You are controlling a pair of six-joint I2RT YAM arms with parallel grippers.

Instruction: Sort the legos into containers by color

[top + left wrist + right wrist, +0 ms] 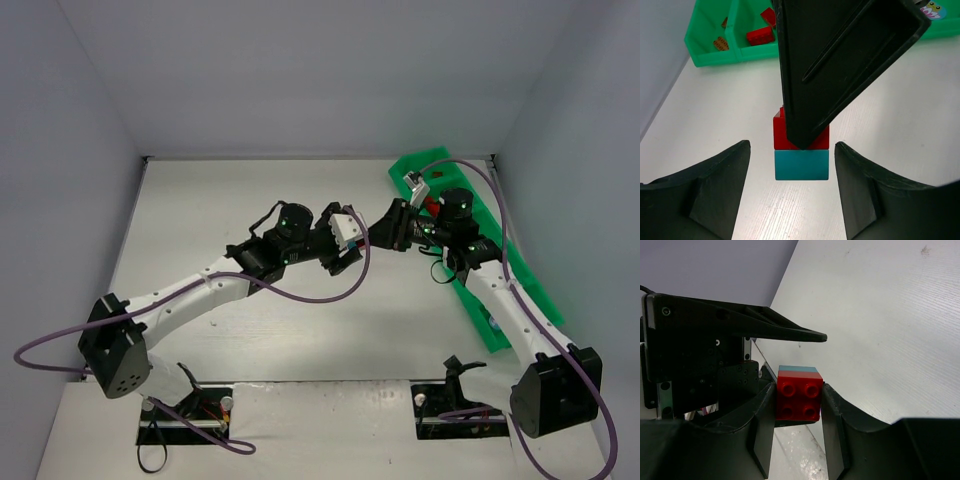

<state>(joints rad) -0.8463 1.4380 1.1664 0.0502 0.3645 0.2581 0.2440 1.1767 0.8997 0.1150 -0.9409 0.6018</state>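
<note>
Next, to the right in the top view, my right gripper swings over the container section holding red bricks and tips down to release its red brick, since colors match.
My right gripper (799, 402) is shut on a red brick (799, 395) that has a teal brick (797, 369) stuck to its far side. In the left wrist view the teal brick (801, 164) and the red brick (781, 134) hang above the table between my open left gripper's fingers (715, 185), with gaps on both sides. The two grippers meet above the table's middle: left gripper (357, 248), right gripper (388, 230). The green tray (522, 272) lies along the right side.
In the left wrist view the tray's end compartments (710, 56) hold red bricks (760, 35) and brown bricks (721, 44). Grey walls close in the table at the back and sides. Purple cables loop from both arms.
</note>
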